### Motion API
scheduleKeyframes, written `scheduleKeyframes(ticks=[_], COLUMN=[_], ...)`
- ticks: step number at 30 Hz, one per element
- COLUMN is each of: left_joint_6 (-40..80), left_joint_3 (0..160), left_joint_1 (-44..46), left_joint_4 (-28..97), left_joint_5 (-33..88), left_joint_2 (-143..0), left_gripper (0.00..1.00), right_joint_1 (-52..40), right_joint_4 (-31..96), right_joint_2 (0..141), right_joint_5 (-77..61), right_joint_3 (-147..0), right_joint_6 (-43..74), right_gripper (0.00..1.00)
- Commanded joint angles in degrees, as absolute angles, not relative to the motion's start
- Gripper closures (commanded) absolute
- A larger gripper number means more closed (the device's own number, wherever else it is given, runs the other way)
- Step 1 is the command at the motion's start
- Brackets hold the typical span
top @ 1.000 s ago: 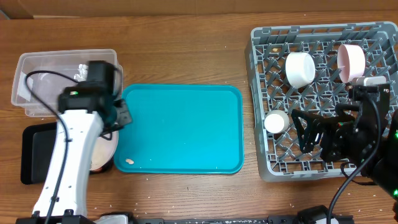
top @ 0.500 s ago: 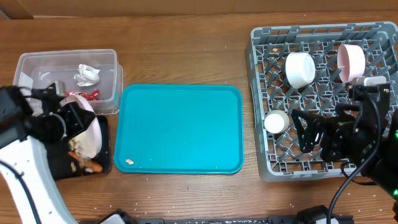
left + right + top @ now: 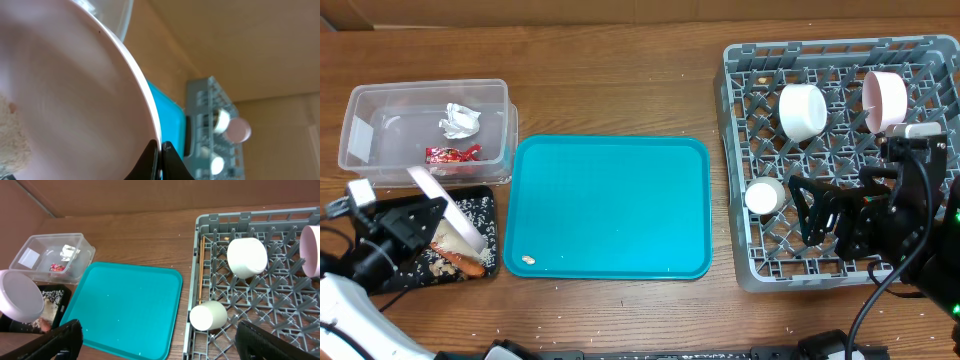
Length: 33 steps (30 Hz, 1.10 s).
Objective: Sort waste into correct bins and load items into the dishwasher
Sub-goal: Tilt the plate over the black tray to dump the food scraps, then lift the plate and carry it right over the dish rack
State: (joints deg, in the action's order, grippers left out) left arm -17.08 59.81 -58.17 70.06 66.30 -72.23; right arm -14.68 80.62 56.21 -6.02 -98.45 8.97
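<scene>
The rack's empty slots beside the white bowl are right of my left gripper in the overhead view. I will lift the plate [image 3: 452, 213] across, lower and release it.
My left gripper [image 3: 423, 220] is shut on the rim of the round white plate [image 3: 452, 213] and holds it steeply tilted over the black tray [image 3: 485, 205], where beige crumbs [image 3: 445, 258] and the orange carrot piece [image 3: 470, 265] lie. In the left wrist view the plate [image 3: 65, 95] fills the left half of the frame, pinched in the jaws [image 3: 160, 150]. The clear tub [image 3: 365, 135] holds the paper wad [image 3: 460, 120] and red wrapper [image 3: 452, 153]. My right gripper [image 3: 165, 347] is open and empty above the grey rack [image 3: 740, 150], which holds the white bowl [image 3: 802, 110], pink bowl [image 3: 883, 98], white cup [image 3: 764, 196] and chopsticks [image 3: 201, 270].
The teal tray [image 3: 610, 205] lies between the bins and the rack, with one beige crumb [image 3: 528, 260] near its front left corner. Small crumbs are scattered on the wood along the table's front edge. A brown cardboard wall runs along the back.
My left arm swung from beside the clear tub to the front left, lifting the plate and tipping it steeply over the black tray, where crumbs now lie. The right arm has not moved.
</scene>
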Motion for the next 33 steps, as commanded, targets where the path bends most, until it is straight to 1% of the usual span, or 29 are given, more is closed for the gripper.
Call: scheduleKeyframes(ticks=[1, 4, 13, 16, 22, 26, 30, 31, 33], left_joint_6=[-25.34, -28.23, -30.98, -36.23, -37.85, -39.03, -38.57, -37.23, -30.65], left_joint_3=[58.28, 57.28, 57.12, 57.12, 57.14, 57.17, 57.69, 57.95, 58.11], left_joint_1=[-62.59, -65.30, -66.35, -65.08, -61.71, -56.03, -45.43, -42.30, -34.89], left_joint_4=[71.55, 73.25, 76.14, 79.02, 81.71, 82.59, 81.60, 80.55, 75.05], left_joint_5=[79.02, 84.16, 85.25, 85.93, 84.03, 83.44, 80.03, 78.81, 77.76], left_joint_2=[-71.11, -71.11, -71.11, -71.11, -70.52, -68.42, -65.34, -64.77, -64.01], left_gripper=[0.96, 0.96, 0.96, 0.96, 0.96, 0.96, 0.96, 0.96, 0.96], right_joint_1=[-14.79, -14.79, -14.79, -14.79, -14.79, -14.79, -14.79, -14.79, -14.79], right_joint_4=[80.29, 80.31, 80.31, 80.31, 80.31, 80.31, 80.31, 80.29, 80.29], right_joint_2=[56.10, 56.10, 56.10, 56.10, 56.10, 56.10, 56.10, 56.10, 56.10], right_joint_5=[-6.33, -6.33, -6.33, -6.33, -6.33, -6.33, -6.33, -6.33, -6.33], right_joint_3=[-98.54, -98.54, -98.54, -98.54, -98.54, -98.54, -98.54, -98.54, -98.54], right_joint_6=[8.99, 8.99, 9.02, 8.99, 8.99, 8.99, 9.02, 9.02, 8.99], right_gripper=[0.00, 0.00, 0.00, 0.00, 0.00, 0.00, 0.00, 0.00, 0.00])
